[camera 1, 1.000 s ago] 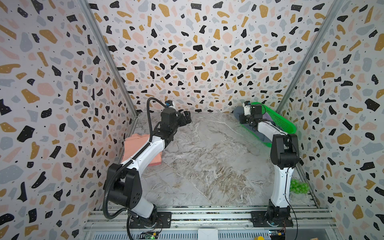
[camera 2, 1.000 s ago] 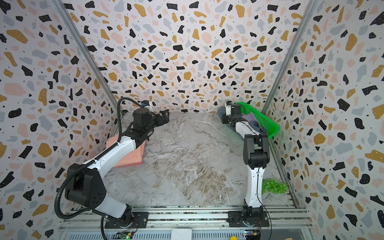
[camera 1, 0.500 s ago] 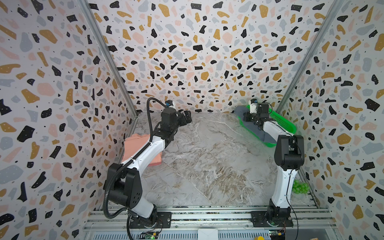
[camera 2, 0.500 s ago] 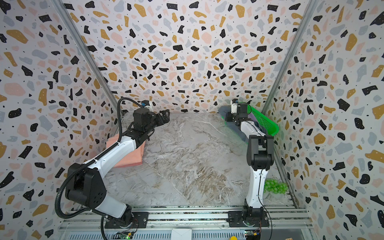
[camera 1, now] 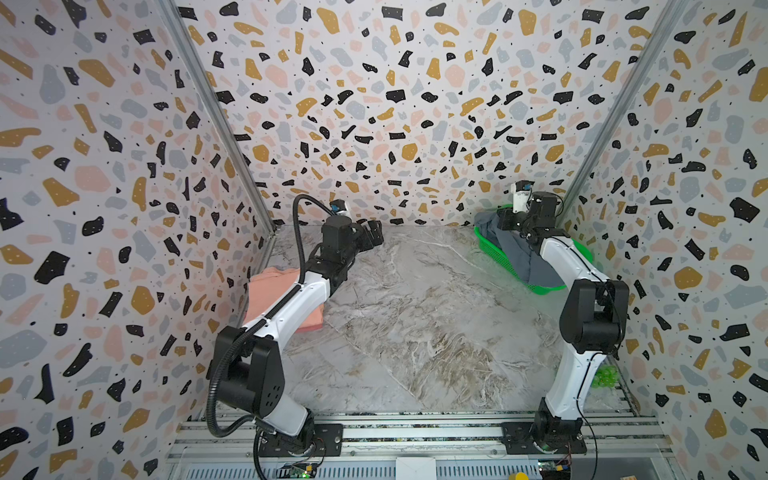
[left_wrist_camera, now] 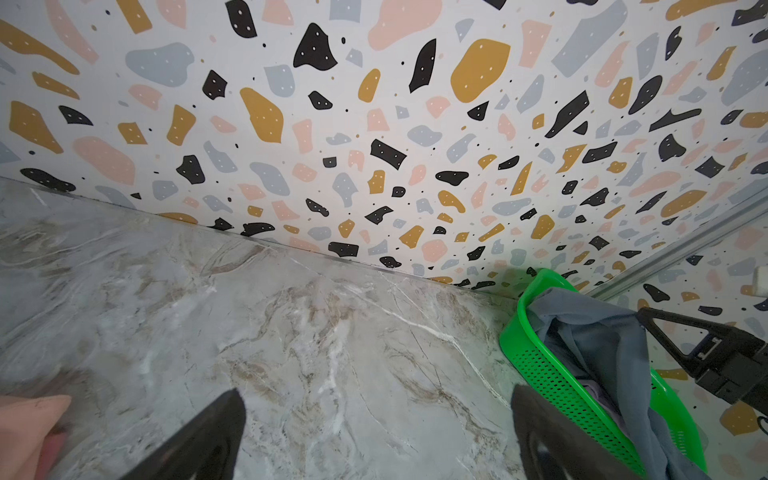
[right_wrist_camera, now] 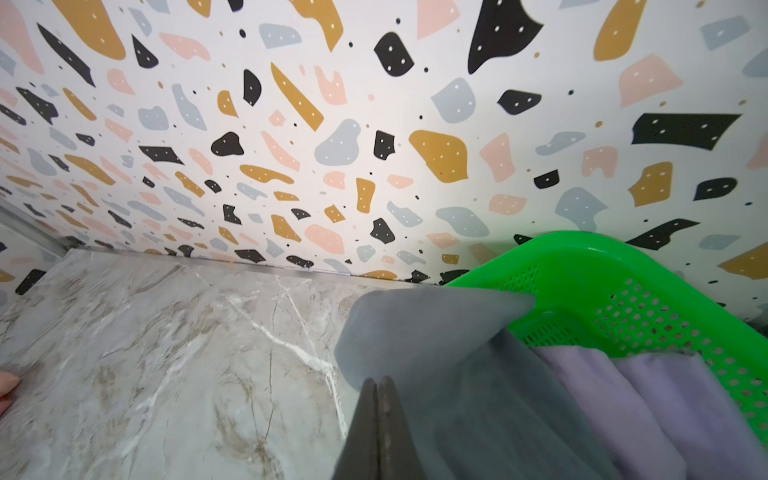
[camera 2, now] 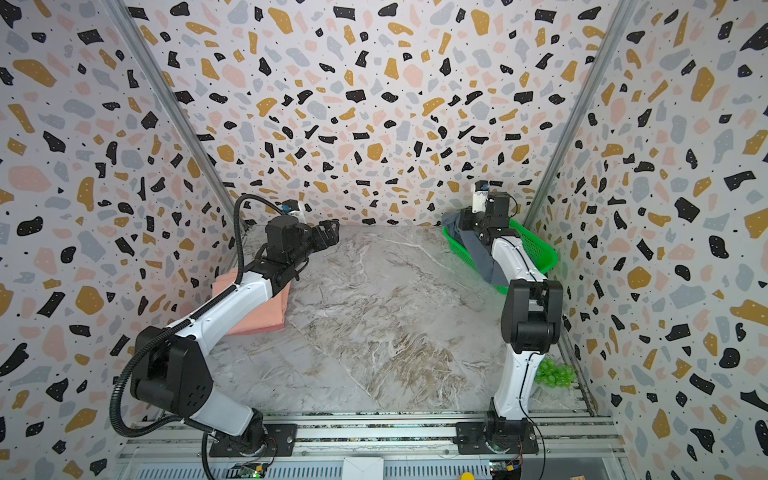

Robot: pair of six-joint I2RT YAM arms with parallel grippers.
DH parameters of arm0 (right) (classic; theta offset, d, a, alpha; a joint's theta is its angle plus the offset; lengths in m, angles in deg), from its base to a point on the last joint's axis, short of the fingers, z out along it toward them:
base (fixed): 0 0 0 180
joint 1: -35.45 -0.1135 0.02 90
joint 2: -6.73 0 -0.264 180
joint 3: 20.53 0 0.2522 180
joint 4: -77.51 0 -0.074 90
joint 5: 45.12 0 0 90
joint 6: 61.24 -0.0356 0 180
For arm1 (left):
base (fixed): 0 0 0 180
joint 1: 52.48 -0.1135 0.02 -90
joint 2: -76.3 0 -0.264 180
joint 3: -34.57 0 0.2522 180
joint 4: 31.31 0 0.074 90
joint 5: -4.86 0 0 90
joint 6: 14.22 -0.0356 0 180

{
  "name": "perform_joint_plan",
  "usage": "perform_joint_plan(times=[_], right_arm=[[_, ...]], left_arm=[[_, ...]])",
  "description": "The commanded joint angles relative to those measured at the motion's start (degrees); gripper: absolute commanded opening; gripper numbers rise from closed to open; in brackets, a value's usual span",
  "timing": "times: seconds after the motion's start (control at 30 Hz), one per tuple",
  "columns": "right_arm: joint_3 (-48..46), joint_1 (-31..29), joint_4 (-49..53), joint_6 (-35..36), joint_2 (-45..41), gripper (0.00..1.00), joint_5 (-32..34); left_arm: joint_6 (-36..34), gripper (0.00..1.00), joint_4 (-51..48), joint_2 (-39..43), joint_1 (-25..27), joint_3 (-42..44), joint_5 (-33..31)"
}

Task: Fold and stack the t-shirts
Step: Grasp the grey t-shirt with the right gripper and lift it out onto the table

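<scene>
My right gripper holds the fold, and the slate-grey t-shirt still hangs into the basket [camera 1: 498, 258]. I need to lift my right gripper high and swing it toward the bare middle of the table to release the fold.
My right gripper [camera 1: 502, 220] [right_wrist_camera: 377, 384] is shut on a fold of the dark slate-grey t-shirt [camera 1: 524, 259] [right_wrist_camera: 415, 332]. It holds the shirt up over the near rim of the green basket [camera 1: 498, 258], and the cloth trails down into the basket. A pale lilac t-shirt [right_wrist_camera: 623, 395] lies inside the basket beneath it. The salmon-pink t-shirt [camera 1: 266, 291] [camera 2: 259, 309] lies folded on the table at the left wall, partly under my left forearm. My left gripper [camera 1: 374, 235] [left_wrist_camera: 377, 390] hovers open and empty over the back left of the table.
The green basket [camera 2: 536, 249] [left_wrist_camera: 552, 374] sits in the back right corner, against the walls. A cluster of small green balls [camera 1: 604, 376] lies by the right arm's base. Patterned walls close in the marble table [camera 1: 415, 324] on three sides.
The right gripper has finished closing on the grey t-shirt and risen slightly towards the back corner, drawing the cloth up from the basket. The left arm has stayed still.
</scene>
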Motion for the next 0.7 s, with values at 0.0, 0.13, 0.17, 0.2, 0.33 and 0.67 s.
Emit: perform_joint_plan(times=[0.0, 0.13, 0.17, 0.2, 0.33, 0.67], right_arm=[[8.8, -0.8, -0.5, 0.6, -8.2, 0.0, -4.6], [15.0, -3.9, 0.2, 2.3, -11.5, 0.0, -7.5], [16.6, -5.1, 0.7, 3.3, -12.4, 0.0, -7.2], [17.8, -6.3, 1.1, 4.1, -13.4, 0.0, -7.0], [19.0, -9.9, -1.4, 4.5, -18.2, 0.0, -8.0], [9.4, -13.0, -2.4, 1.9, -22.8, 0.0, -5.8]], left_arm=[[-0.1, 1.0, 4.1, 0.2, -0.3, -0.8, 1.1], [-0.4, 1.0, 5.6, -0.6, -0.3, -1.3, 1.7], [-0.6, 1.0, 5.8, -1.1, -0.3, -1.8, 2.1], [-0.8, 1.0, 5.8, -1.6, -0.3, -2.5, 2.7], [-1.2, 1.0, 7.1, -2.9, -0.4, -4.1, 3.3], [-2.6, 1.0, 6.5, -0.2, -1.2, -4.3, 0.7]])
